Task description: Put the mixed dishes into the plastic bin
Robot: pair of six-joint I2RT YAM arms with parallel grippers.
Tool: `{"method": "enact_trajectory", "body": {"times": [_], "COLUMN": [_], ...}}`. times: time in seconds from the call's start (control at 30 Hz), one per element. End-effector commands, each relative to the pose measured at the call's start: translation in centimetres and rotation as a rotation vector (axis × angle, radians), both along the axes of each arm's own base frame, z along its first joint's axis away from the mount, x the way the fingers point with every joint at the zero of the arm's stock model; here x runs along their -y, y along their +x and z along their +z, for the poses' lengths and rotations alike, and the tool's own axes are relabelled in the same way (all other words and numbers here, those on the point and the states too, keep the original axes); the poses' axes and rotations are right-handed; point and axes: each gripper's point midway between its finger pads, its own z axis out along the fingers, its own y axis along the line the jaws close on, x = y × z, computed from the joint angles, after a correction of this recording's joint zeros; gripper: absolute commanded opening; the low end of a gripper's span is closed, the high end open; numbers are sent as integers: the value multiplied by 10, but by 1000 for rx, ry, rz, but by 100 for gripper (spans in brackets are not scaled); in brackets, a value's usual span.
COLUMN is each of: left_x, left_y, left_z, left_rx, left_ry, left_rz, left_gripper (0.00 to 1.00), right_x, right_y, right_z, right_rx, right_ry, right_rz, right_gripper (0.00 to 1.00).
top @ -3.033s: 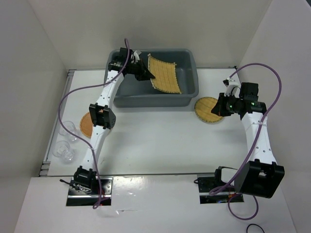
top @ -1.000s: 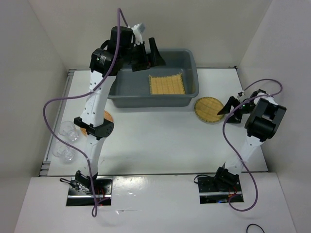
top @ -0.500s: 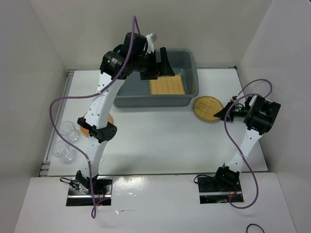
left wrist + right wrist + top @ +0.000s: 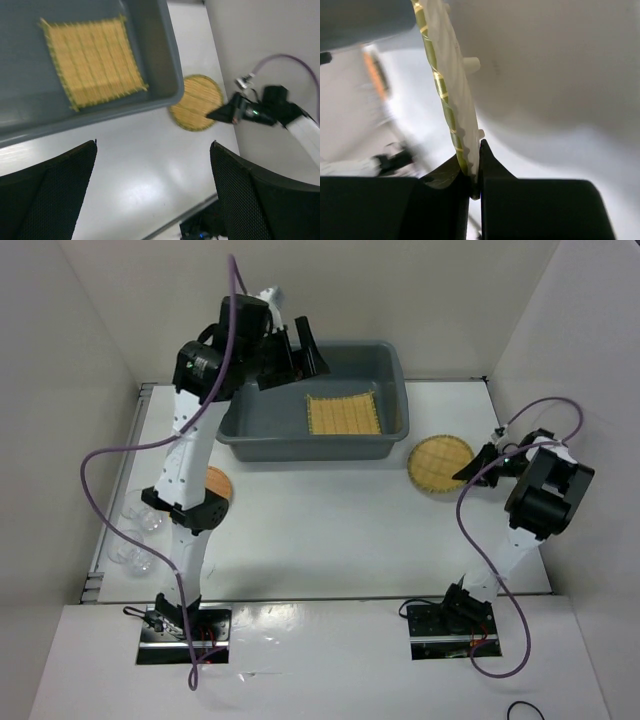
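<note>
My right gripper lifts over the bin's side in between next, then lowers to the mat to release. The square mat (image 4: 343, 413) lies left of my right gripper in the top view.
The grey plastic bin (image 4: 232, 430) stands at the back of the table with the square yellow mat (image 4: 343, 413) lying flat inside it. My left gripper (image 4: 300, 348) hangs open and empty above the bin's back left corner; its view looks down on the square mat (image 4: 92, 62) and the bin's rim (image 4: 172, 80). To the right of the bin, the round yellow mat (image 4: 438, 462) has its right edge pinched in my right gripper (image 4: 468, 473). In the right wrist view the jaws (image 4: 475, 170) are shut on the mat's rim (image 4: 447, 112). The round mat (image 4: 197, 102) also shows in the left wrist view.
A round orange-brown mat (image 4: 217, 483) lies left of centre, partly hidden behind my left arm. Two small clear cups (image 4: 145, 520) (image 4: 128, 555) stand by the table's left edge. White walls close in the table on the left, back and right.
My right gripper has shut on the round yellow mat's edge and the mat has shifted slightly right. My left arm swung right over the bin, then back left. The square mat now lies flat.
</note>
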Motion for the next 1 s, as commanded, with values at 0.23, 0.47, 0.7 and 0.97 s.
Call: {"method": "enact_trajectory", "body": {"times": [0.23,0.47,0.7,0.97], "left_x": [-119,-163,-201,-225], "left_y": [-26,-29,-84,-145], "left_z": [88,37,13,-41], "left_rx": [309,142,287,116], "left_ry": [187,328,-11,6], "left_rz": [396,540,573,629], "left_gripper": [100,100,100,100], "right_x": [-6,-140,-180,-232], "right_y": [41,78,145,185], "right_z": [269,308,255,186], "right_rx": [761,915,859,789], "right_ry": [-579,-486,-563,-611], "right_rz": [-47,245,356,474], "right_gripper": [0,0,0,0]}}
